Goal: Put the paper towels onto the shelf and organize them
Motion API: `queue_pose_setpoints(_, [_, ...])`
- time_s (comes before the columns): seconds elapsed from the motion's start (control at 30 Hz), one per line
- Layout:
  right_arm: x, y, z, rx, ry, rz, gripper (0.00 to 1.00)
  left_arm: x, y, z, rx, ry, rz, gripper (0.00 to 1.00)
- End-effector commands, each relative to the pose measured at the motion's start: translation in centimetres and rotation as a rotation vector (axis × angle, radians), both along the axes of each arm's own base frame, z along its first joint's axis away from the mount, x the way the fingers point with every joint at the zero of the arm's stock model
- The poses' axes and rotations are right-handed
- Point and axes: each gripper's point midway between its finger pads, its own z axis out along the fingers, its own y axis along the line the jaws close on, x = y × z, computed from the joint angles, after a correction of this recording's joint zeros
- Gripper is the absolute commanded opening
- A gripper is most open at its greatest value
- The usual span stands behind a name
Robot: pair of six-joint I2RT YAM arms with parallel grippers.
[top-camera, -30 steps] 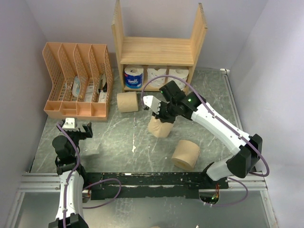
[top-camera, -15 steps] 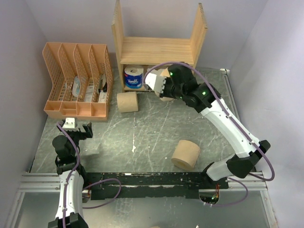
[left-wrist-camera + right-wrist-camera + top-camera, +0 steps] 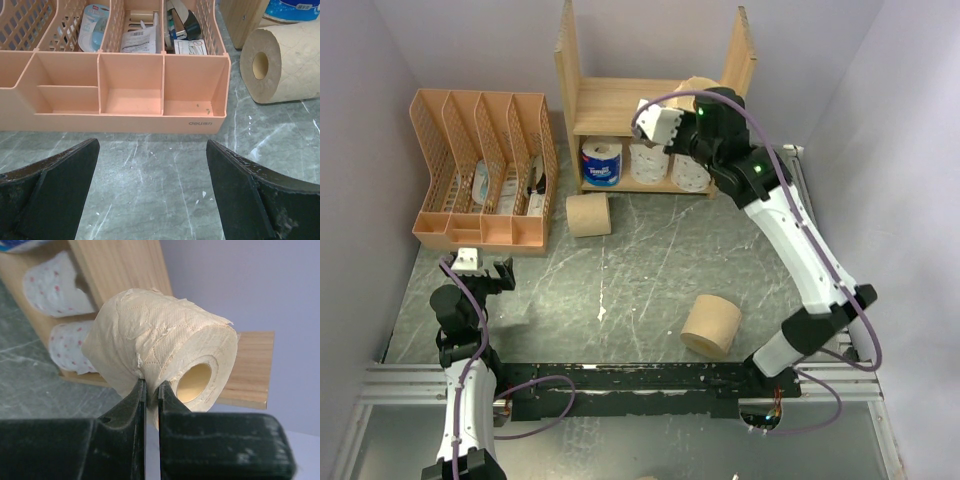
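The shelf's lower level is lined with rolls, and the shelf's top board (image 3: 619, 104) (image 3: 122, 267) is bare. My right gripper should move outward and down, onto that board beside the shelf's side panel.
My right gripper (image 3: 694, 100) is shut on a tan paper towel roll (image 3: 165, 352), pinching its outer layers, and holds it over the right end of the wooden shelf's (image 3: 620, 100) top board. The roll peeks out behind the gripper in the top view (image 3: 698, 85). The lower tier holds a blue-and-white wrapped roll (image 3: 601, 162) and two white patterned rolls (image 3: 647, 160), (image 3: 690, 172). One tan roll (image 3: 588, 215) lies on its side before the shelf, also in the left wrist view (image 3: 280, 62). Another tan roll (image 3: 711, 326) lies near the front. My left gripper (image 3: 150, 195) is open and empty over the table.
A peach mesh file organizer (image 3: 480, 170) with papers stands at the left, right ahead of my left gripper (image 3: 480, 268). Grey walls close in both sides. A black rail (image 3: 640, 385) runs along the near edge.
My right gripper lifted the tan roll from the table's middle and carried it back and up to the shelf's top board. The left arm has not moved.
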Motion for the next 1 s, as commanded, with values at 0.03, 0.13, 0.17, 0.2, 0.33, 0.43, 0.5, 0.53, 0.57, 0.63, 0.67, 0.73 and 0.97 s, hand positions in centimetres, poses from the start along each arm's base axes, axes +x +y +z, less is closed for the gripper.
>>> queue_pose_setpoints(0.03, [4.5, -1.4, 3.3, 0.037, -0.120, -0.053, 0.00, -0.7, -0.2, -3.1, -0.015, 0.046, -0.007, 1.00])
queue_pose_setpoints(0.13, [6.4, -1.6, 3.3, 0.024, -0.142, -0.078, 0.00, -0.7, -0.2, -3.0, -0.015, 0.045, -0.008, 1.00])
queue_pose_setpoints(0.17, [7.1, -1.6, 3.3, 0.020, -0.141, -0.082, 0.00, -0.7, -0.2, -3.1, -0.015, 0.046, -0.008, 1.00])
queue_pose_setpoints(0.2, [7.6, -1.5, 3.3, 0.019, -0.138, -0.085, 0.00, -0.7, -0.2, -3.0, -0.015, 0.046, -0.007, 1.00])
queue_pose_setpoints(0.33, [9.5, -0.6, 2.8, 0.011, -0.130, -0.081, 0.00, -0.7, -0.2, -3.0, -0.014, 0.044, -0.007, 1.00])
queue_pose_setpoints(0.43, [11.0, -1.2, 2.2, 0.004, -0.140, -0.108, 0.00, -0.7, -0.3, -3.1, -0.015, 0.046, -0.009, 1.00])
queue_pose_setpoints(0.5, [11.9, -1.8, 1.4, -0.005, -0.129, -0.130, 0.00, -0.7, -0.3, -3.1, -0.015, 0.045, -0.009, 1.00])
queue_pose_setpoints(0.53, [12.3, -2.1, 1.0, -0.007, -0.121, -0.139, 0.00, -0.7, -0.2, -3.0, -0.016, 0.045, -0.008, 1.00])
queue_pose_setpoints(0.57, [12.6, -2.4, 0.7, -0.007, -0.115, -0.144, 0.00, -0.7, -0.3, -3.0, -0.016, 0.045, -0.010, 1.00])
queue_pose_setpoints(0.63, [13.1, -3.1, 0.1, -0.008, -0.104, -0.157, 0.00, -0.7, -0.2, -3.0, -0.015, 0.045, -0.009, 1.00])
queue_pose_setpoints(0.67, [13.2, -3.4, 0.0, -0.010, -0.101, -0.165, 0.00, -0.7, -0.2, -3.1, -0.015, 0.046, -0.008, 1.00])
queue_pose_setpoints(0.73, [13.3, -4.1, -0.2, -0.016, -0.102, -0.184, 0.00, -0.7, -0.2, -3.1, -0.015, 0.045, -0.008, 1.00])
queue_pose_setpoints(0.97, [13.3, -5.3, -1.0, -0.040, -0.098, -0.222, 0.22, -0.7, -0.2, -3.0, -0.015, 0.046, -0.007, 1.00])
